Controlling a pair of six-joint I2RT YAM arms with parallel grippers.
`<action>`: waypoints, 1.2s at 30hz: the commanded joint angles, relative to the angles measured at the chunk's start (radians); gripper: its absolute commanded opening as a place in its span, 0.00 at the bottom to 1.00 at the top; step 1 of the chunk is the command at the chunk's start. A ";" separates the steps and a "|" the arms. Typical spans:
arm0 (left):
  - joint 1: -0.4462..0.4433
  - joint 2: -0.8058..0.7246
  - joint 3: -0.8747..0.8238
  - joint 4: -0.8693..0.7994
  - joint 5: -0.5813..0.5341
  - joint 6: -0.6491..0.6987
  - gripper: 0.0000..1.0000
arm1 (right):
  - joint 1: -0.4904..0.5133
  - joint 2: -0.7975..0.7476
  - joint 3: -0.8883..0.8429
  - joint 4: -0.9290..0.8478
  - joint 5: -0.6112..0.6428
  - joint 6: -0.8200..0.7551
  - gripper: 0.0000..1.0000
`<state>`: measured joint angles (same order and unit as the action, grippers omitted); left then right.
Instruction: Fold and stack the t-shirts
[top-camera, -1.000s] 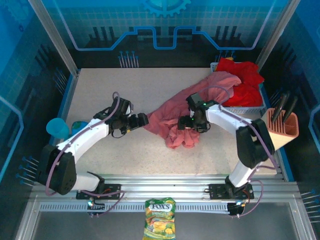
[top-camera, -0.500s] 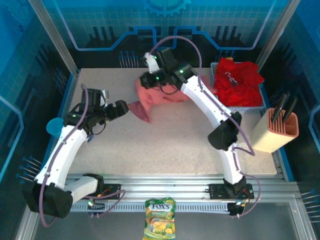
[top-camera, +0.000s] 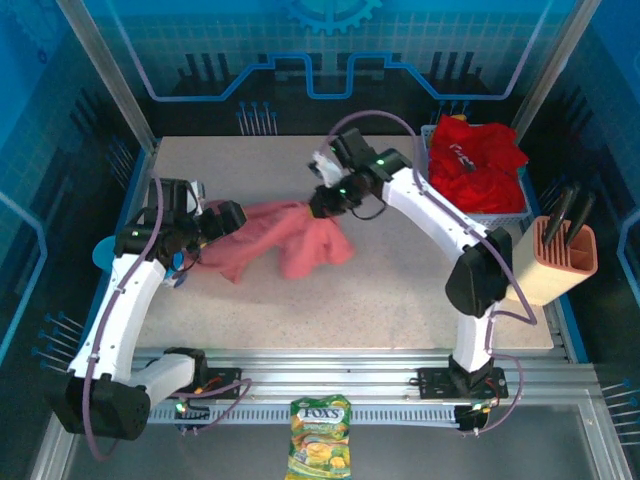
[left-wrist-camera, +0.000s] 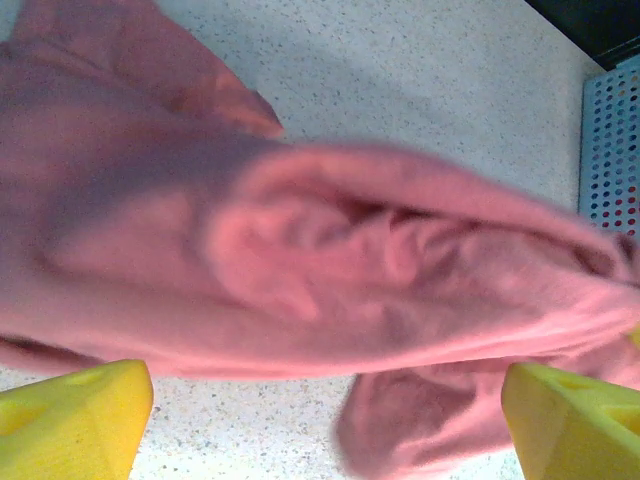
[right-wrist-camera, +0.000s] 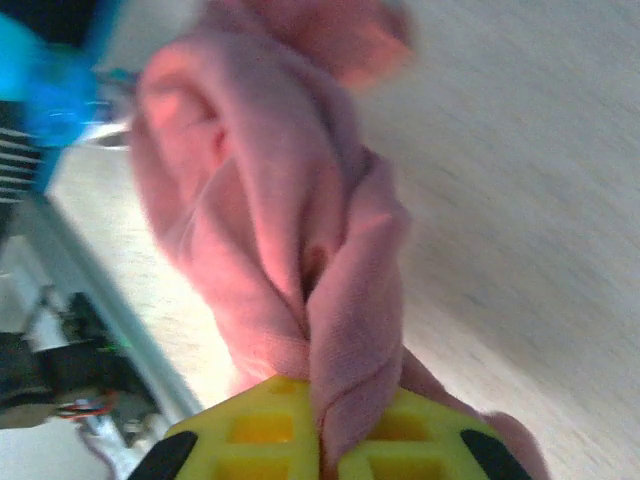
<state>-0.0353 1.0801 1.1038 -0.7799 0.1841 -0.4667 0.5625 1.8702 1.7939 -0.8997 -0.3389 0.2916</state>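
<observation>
Next, my left gripper moves down and back onto the near edge of the pink cloth, as that fold lies below the gripper's open fingers.
A faded salmon-pink t-shirt (top-camera: 290, 240) hangs bunched over the middle-left of the table, one corner lifted. My right gripper (top-camera: 322, 203) is shut on that corner; in the right wrist view the twisted cloth (right-wrist-camera: 270, 220) is pinched between the yellow fingers (right-wrist-camera: 250, 430) of that gripper (right-wrist-camera: 335, 435). My left gripper (top-camera: 222, 222) is at the shirt's left end. In the left wrist view it (left-wrist-camera: 330, 420) stands open, with the pink cloth (left-wrist-camera: 300, 260) just ahead of its fingers (left-wrist-camera: 80, 415). Bright red t-shirts (top-camera: 475, 160) are piled in the basket at the back right.
The white mesh basket (top-camera: 490, 216) stands at the back right edge. A tan knife block (top-camera: 560, 262) stands at the right edge and a blue cup (top-camera: 112, 255) at the left edge. A candy bag (top-camera: 320, 450) lies in front of the arm bases.
My right gripper shut on the pink t-shirt, pulled it off the basket side and swung it to the table's left. My left arm drew back leftward, still open.
</observation>
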 joint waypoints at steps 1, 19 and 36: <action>0.005 0.007 -0.011 0.020 0.045 -0.016 0.90 | -0.154 -0.161 -0.149 -0.004 0.069 -0.008 0.25; -0.091 0.070 -0.302 0.121 -0.014 -0.122 0.86 | -0.110 -0.396 -0.585 0.073 0.389 0.146 0.96; -0.231 0.128 -0.483 0.262 -0.106 -0.227 0.72 | -0.022 -0.425 -0.960 0.309 0.403 0.452 0.70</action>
<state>-0.2440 1.1824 0.6407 -0.5961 0.0998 -0.6540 0.5133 1.4006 0.8429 -0.6781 0.0681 0.6750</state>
